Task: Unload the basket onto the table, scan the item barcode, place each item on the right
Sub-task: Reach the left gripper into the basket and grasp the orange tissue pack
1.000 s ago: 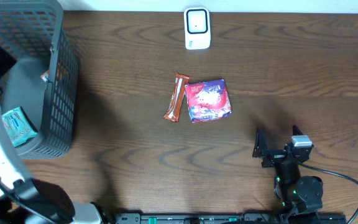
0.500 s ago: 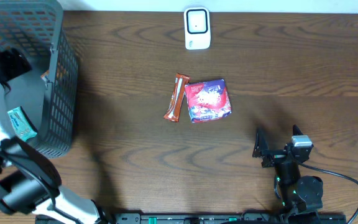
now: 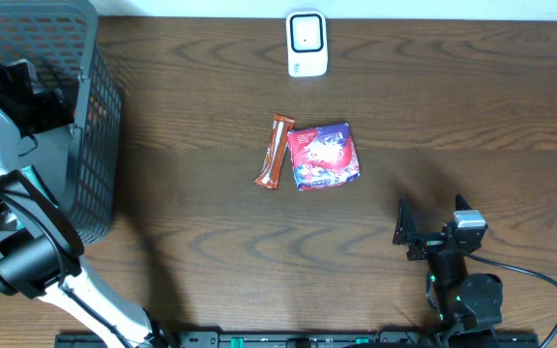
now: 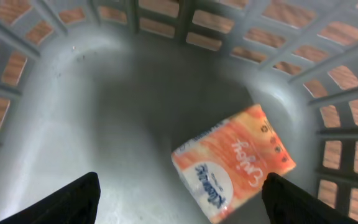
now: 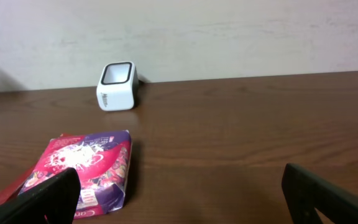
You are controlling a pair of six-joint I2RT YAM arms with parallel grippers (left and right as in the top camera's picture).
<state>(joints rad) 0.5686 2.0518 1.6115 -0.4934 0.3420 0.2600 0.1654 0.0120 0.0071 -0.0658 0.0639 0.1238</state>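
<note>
My left gripper is still to come down toward its finger nearer the orange tissue pack [image 4: 235,162], and then it should close.
An orange tissue pack [image 4: 235,162] lies flat on the floor of the grey mesh basket [image 3: 95,145]. My left gripper [image 4: 180,180] hangs open above it, touching nothing; in the overhead view the left gripper [image 3: 46,104] is inside the basket near its right wall. The white scanner [image 3: 307,43] stands at the table's far edge, also seen as the scanner [image 5: 117,85]. A red and purple pouch [image 3: 323,156] and a brown bar [image 3: 275,152] lie mid-table. My right gripper [image 3: 431,227] rests open and empty near the front edge, right gripper [image 5: 180,171].
The basket's slatted walls [image 4: 42,37] surround the left gripper on all sides. The pouch [image 5: 89,171] lies just ahead and to the left of the right gripper. A pale wall rises behind the scanner.
The left arm has swung to the right inside the basket, toward its right wall. A teal pack seen earlier on the basket floor is now covered by the arm. The right arm has not moved.
</note>
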